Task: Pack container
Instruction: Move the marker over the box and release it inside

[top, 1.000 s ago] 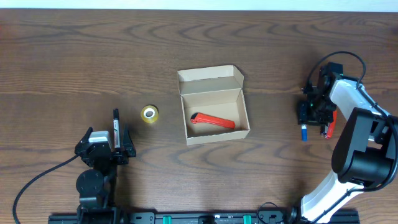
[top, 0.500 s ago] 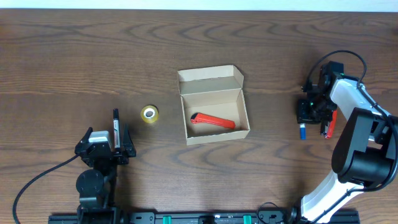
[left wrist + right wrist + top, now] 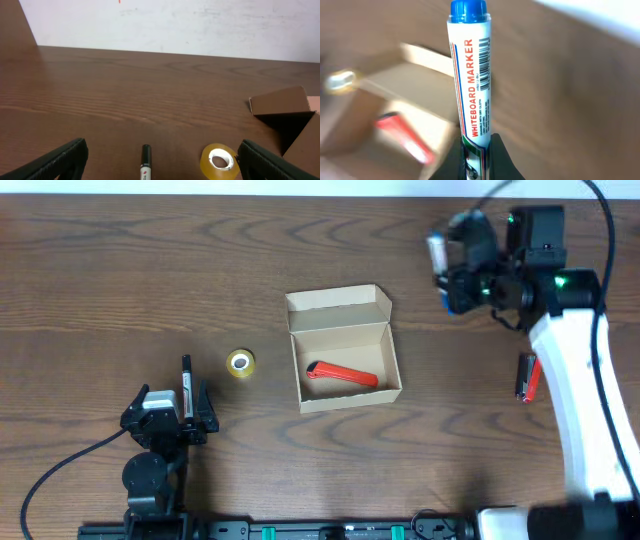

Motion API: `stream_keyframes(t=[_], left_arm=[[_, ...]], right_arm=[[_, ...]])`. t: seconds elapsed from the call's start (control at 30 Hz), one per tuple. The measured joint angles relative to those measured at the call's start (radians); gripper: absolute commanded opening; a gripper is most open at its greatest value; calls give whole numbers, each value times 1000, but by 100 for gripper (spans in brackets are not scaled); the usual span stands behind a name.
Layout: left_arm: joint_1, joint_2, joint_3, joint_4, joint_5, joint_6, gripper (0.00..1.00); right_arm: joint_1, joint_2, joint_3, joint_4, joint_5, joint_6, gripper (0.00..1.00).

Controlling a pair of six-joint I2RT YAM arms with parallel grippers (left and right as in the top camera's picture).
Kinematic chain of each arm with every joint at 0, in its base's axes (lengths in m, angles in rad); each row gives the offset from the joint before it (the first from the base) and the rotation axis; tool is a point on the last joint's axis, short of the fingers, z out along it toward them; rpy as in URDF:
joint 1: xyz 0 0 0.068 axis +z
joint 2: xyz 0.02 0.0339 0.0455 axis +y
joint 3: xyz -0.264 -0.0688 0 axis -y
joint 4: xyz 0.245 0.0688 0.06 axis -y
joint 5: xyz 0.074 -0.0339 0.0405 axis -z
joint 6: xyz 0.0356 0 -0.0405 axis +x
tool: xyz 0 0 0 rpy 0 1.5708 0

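Note:
My right gripper comes back over the open box [image 3: 295,366] next, turns and lowers the marker [image 3: 470,75] inside by the red tool, since the flap lid stands open.
The container, a tan cardboard box [image 3: 295,366] with its flap lid open, sits mid-table with a red tool [image 3: 341,374] inside. My right gripper [image 3: 457,272] is raised to the right of and beyond the box, shut on a white whiteboard marker with a blue cap [image 3: 437,248]. In the right wrist view the marker [image 3: 470,75] stands upright between the jaws [image 3: 476,156], with the blurred box [image 3: 427,82] below. My left gripper [image 3: 186,412] is open above the table at the front left. A black marker [image 3: 145,162] lies below its fingers.
A yellow tape roll [image 3: 239,362] lies left of the box, and shows by the left gripper's right finger in the left wrist view [image 3: 219,161]. A red and black tool [image 3: 527,376] lies on the table at the right.
My right arm lifted the blue-capped marker off the table at the right and carried it up and left toward the box. The left arm has not moved.

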Motion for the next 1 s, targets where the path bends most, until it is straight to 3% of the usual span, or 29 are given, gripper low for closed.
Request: stream_keyframes(t=[0.13, 0.37, 0.7, 1.0], left_arm=[[0, 0, 0, 0, 0, 0, 95], [0, 0, 0, 0, 0, 0, 95], [0, 0, 0, 0, 0, 0, 95], [0, 0, 0, 0, 0, 0, 95]], right_arm=[[169, -32, 34, -138, -92, -224, 1], [352, 101, 20, -322, -60, -579, 1], [365, 236, 18, -320, 16, -830, 1], [365, 398, 18, -238, 83, -900, 1]])
